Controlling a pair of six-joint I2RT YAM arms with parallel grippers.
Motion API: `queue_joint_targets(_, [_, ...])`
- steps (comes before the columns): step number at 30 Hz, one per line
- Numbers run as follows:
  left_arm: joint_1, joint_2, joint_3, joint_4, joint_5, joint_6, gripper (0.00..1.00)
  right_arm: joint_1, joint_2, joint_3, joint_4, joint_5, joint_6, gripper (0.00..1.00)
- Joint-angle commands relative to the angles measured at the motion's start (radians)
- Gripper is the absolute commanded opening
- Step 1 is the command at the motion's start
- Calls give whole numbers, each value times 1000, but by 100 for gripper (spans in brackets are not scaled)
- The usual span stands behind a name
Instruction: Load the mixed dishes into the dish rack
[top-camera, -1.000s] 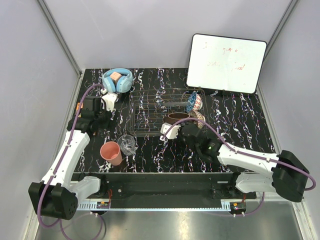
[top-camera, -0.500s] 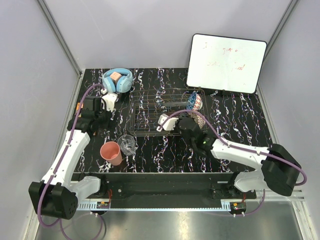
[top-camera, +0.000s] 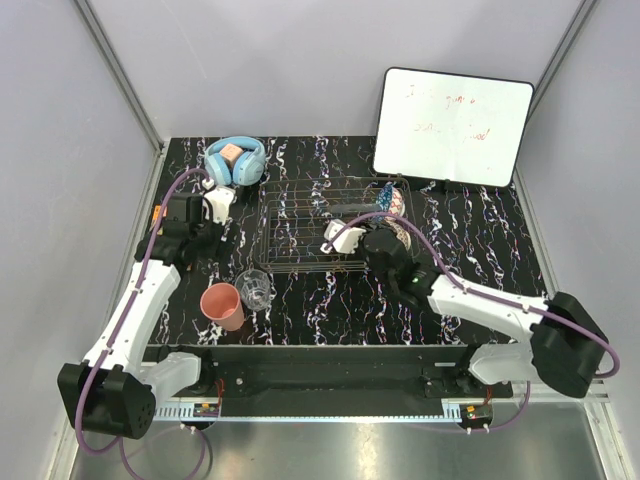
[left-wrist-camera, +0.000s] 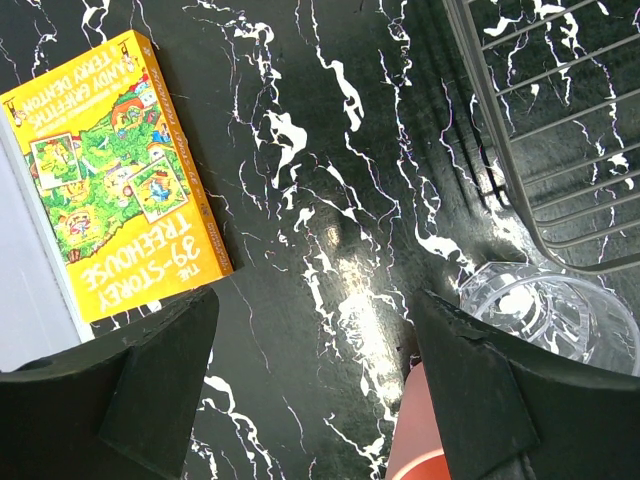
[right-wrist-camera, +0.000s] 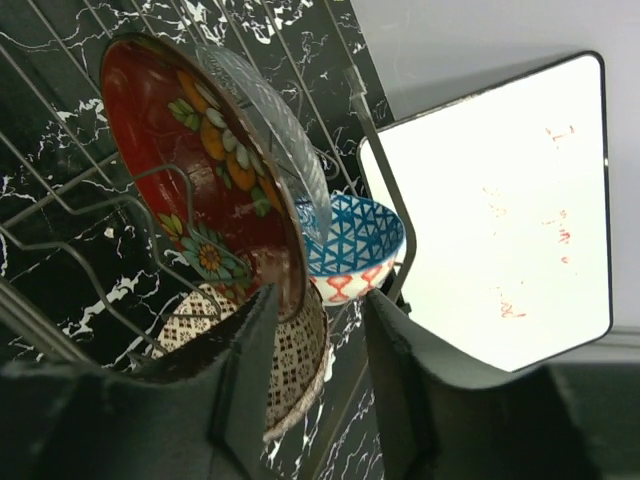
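The left gripper draws back and comes down onto the salmon-pink cup's side away from the tumbler next, as the cup stands below and back from the gripper's fingers.
The dark wire dish rack (top-camera: 300, 220) stands mid-table. In the right wrist view the red floral plate (right-wrist-camera: 200, 150) stands on edge in the rack's wires (right-wrist-camera: 372, 140), with the blue patterned bowl (right-wrist-camera: 355, 245) behind it and the cream lattice bowl (right-wrist-camera: 290, 360) below. My right gripper (right-wrist-camera: 320, 295) is open at the rack's right end (top-camera: 385, 237); the plate's rim lies by its left finger. The salmon-pink cup (top-camera: 223, 305) and the clear tumbler (top-camera: 255, 288) stand left of the rack's near corner. My left gripper (left-wrist-camera: 315, 300) is open and empty above the table, just beyond the cup (left-wrist-camera: 425, 435) and tumbler (left-wrist-camera: 545, 305).
Blue headphones (top-camera: 235, 160) lie at the back left. A white whiteboard (top-camera: 453, 127) leans at the back right. A yellow book (left-wrist-camera: 110, 170) lies by the left wall. A clear ribbed glass dish (right-wrist-camera: 285, 140) stands behind the red plate.
My right gripper has let go of the red plate in the rack's right end, where the plate now stands on edge. The left arm has not moved.
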Motion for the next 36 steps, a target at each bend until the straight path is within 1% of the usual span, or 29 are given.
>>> queue_joint_targets(1, [5,-14,7,43,-22,12,82,0,-108,8,-69,6,67,52])
queue_joint_targets(5, [5,-6,19,43,-22,7,82,32,-175,50,-161,45,111,64])
queue_joint_targets(7, [5,-5,24,43,-21,7,82,55,-214,94,-233,69,168,71])
queue_joint_targets(9, [5,-3,24,41,-21,6,82,109,-234,143,-313,74,293,75])
queue_joint_targets(10, [5,-3,24,38,-19,6,82,130,-234,212,-343,66,353,98])
queue_joint_targets(11, [5,-5,22,35,-19,7,82,169,-228,255,-374,62,519,100])
queue_joint_targets(12, [5,-9,16,35,-18,7,82,172,-200,305,-456,21,622,100])
queue_joint_targets(13, [7,-12,16,31,-16,10,82,171,-185,406,-503,-22,730,100])
queue_joint_targets(14, [7,-21,13,28,-15,12,82,168,-169,439,-537,-81,898,100])
queue_joint_targets(15, [7,-26,8,25,-12,15,82,167,-162,439,-517,-178,977,100])
queue_joint_targets(17, [10,-46,4,18,-7,18,82,169,-157,360,-433,-256,1063,100])
queue_joint_targets(18, [10,-52,2,15,3,20,82,168,-156,332,-370,-318,1073,100])
queue_joint_targets(19, [10,-58,1,5,4,21,82,167,-149,293,-344,-333,1068,100])
queue_joint_targets(20, [10,-64,-5,-3,10,29,82,169,-124,291,-339,-330,1074,96])
queue_joint_targets(21, [10,-78,-7,-14,40,35,81,168,-108,297,-354,-310,1071,86])
queue_joint_targets(23, [10,-92,-19,-43,57,56,80,167,-55,326,-406,-278,1073,64])
queue_joint_targets(24, [10,-113,-25,-55,65,67,79,169,-38,338,-422,-264,1082,62])
queue_joint_targets(26, [10,-139,-47,-94,80,107,78,169,-14,355,-440,-247,1097,62])
queue_joint_targets(31, [10,-216,-91,-181,131,196,71,167,-14,331,-426,-192,1108,61])
queue_joint_targets(36, [10,-225,-117,-227,166,228,67,167,-28,311,-413,-162,1113,63])
